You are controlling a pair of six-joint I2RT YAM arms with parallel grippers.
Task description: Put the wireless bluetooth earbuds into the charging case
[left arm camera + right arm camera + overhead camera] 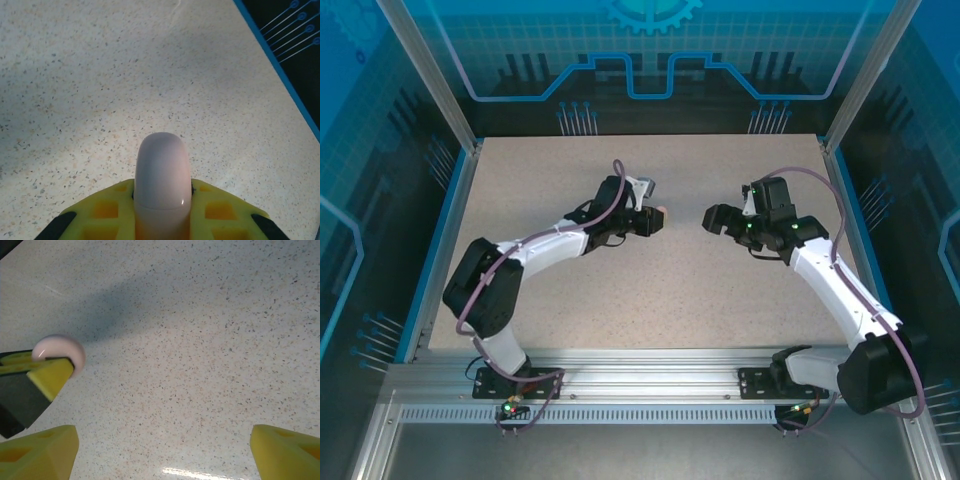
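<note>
The case [662, 213] is held clear of the speckled tabletop below, so my left gripper will lower it there and release it.
A pale pink charging case [161, 170], rounded and closed with a seam line across it, stands edge-on between the yellow fingers [112, 207] of my left gripper [162, 200], which is shut on it. In the top view the left gripper [656, 222] holds the case [662, 213] above the middle of the table. My right gripper [713, 220] faces it from the right, a short gap away, open with nothing between its yellow fingertips [42, 450]. The right wrist view has the case [59, 347] at its left edge. The earbuds are out of view.
The speckled beige tabletop [650, 300] lies under both grippers. A blue rim [280, 65] marks the table's right edge, with dark panels beyond. Aluminium posts [430, 80] stand at the back corners, and a metal rail [640, 385] runs along the near edge.
</note>
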